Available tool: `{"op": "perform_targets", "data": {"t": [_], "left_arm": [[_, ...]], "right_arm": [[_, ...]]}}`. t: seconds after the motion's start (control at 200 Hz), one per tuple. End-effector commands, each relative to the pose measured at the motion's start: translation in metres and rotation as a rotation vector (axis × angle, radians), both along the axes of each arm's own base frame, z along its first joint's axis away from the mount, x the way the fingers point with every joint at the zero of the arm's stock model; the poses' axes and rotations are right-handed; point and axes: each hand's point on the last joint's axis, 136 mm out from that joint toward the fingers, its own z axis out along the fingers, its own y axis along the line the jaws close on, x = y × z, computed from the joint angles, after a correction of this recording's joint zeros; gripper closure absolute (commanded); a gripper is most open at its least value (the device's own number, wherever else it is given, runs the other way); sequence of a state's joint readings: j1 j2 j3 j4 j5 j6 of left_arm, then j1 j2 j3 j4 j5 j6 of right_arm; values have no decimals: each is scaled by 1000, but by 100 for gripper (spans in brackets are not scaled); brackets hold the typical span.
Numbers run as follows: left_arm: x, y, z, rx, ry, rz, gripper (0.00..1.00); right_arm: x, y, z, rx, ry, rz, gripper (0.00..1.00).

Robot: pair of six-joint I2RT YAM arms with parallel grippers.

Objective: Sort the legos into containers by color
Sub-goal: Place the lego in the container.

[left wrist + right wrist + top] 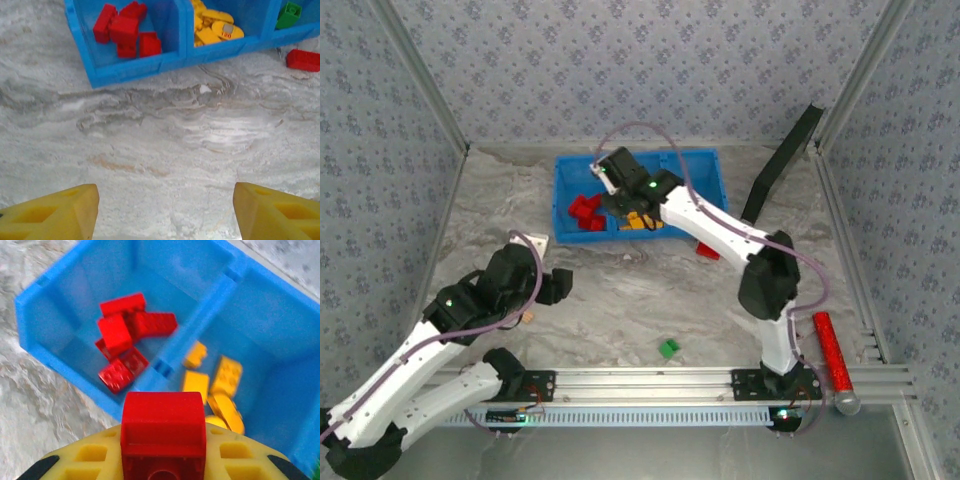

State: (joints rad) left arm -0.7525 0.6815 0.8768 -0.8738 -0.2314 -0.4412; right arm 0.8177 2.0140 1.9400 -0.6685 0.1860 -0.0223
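Note:
I will move my right gripper away from the yellow legos next and lower it over the pile of red legos below it to let go of the matching lego.
The blue three-part bin [705, 157] stands at the back of the table. Its left compartment holds red legos [585, 212] and the middle one yellow legos [225, 375]. My right gripper [625, 205] hangs over the bin, shut on a red lego [163, 415] above the divider between the red and yellow compartments. In the left wrist view a green lego [289, 15] lies in the right compartment. My left gripper [165, 210] is open and holds nothing, high over bare table in front of the bin [135, 70]. One red lego [303, 59] and one green lego [668, 348] lie loose on the table.
A black slab [780, 165] leans at the back right. A red glittery cylinder [830, 355] lies by the right rail. The right arm's elbow [770, 275] stands between the loose red lego [707, 252] and the right wall.

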Motion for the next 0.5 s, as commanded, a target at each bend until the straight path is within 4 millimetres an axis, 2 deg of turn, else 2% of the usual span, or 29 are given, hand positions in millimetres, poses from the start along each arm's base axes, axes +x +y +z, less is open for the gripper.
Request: {"op": "perform_targets", "data": {"t": [0.0,0.115,0.23,0.415,0.495], "left_arm": [[-17,2,-14,-63,72,8,27],[-32,-8,-26,-111,150,-47,22],[-45,-17,-31,-118,213,-101,18],[-57,-31,-36,-133,236,-168,16],[-61,-39,-42,-141,265,-187,14]], "right_arm": [[6,36,-3,-17,-54,122,77],[15,63,-19,-25,-71,176,77],[28,77,-40,-60,-75,199,77],[49,87,-72,-107,-77,222,75],[56,86,-86,-137,-69,217,74]]}}
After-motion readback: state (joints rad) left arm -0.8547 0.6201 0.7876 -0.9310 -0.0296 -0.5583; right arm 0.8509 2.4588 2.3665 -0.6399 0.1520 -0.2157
